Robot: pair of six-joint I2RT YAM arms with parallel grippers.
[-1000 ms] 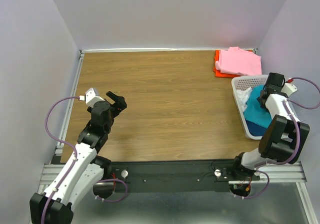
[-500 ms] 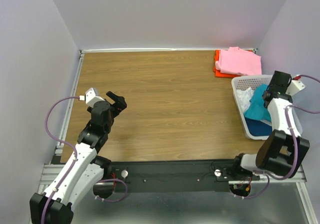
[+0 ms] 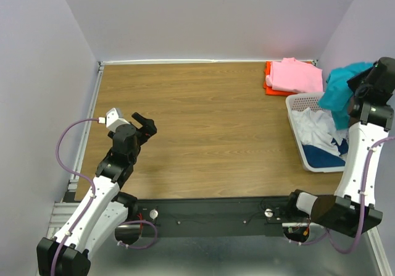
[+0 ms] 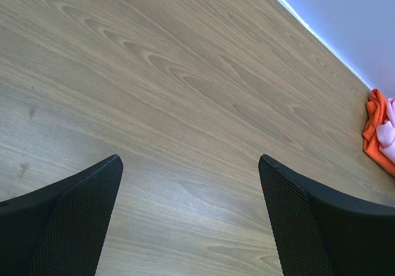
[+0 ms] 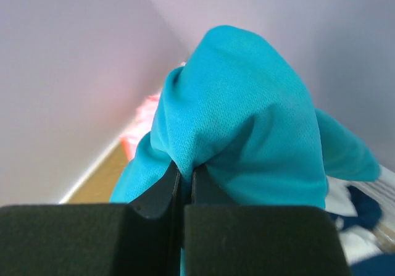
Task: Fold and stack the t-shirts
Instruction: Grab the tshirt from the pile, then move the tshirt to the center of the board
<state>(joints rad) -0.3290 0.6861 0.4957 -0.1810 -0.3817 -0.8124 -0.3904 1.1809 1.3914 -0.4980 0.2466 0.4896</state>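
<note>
My right gripper will next swing the teal t-shirt left in the top view, then lower it over the table's middle, which lies bare (image 3: 208, 129).
My right gripper (image 3: 357, 88) is shut on the teal t-shirt (image 3: 338, 91) and holds it high above the white basket (image 3: 296, 103). In the right wrist view the teal cloth (image 5: 247, 140) is pinched between the jaws and bunches over them. A white t-shirt (image 3: 315, 131) and a dark blue one (image 3: 324, 157) lie in the basket. A pink t-shirt (image 3: 296, 75) lies folded on an orange-red one (image 3: 269, 78) at the back right corner. My left gripper (image 3: 146, 123) is open and empty over the bare table at the left.
The wooden table (image 3: 203, 121) has walls close on the left, back and right. A metal rail runs along its left edge (image 3: 92, 109). The orange-red shirt's edge shows at the far right of the left wrist view (image 4: 373, 134).
My right gripper has risen out of the basket with the teal t-shirt, lifting it up and toward the back right. The white and dark blue shirts are now uncovered. The left arm has not moved.
</note>
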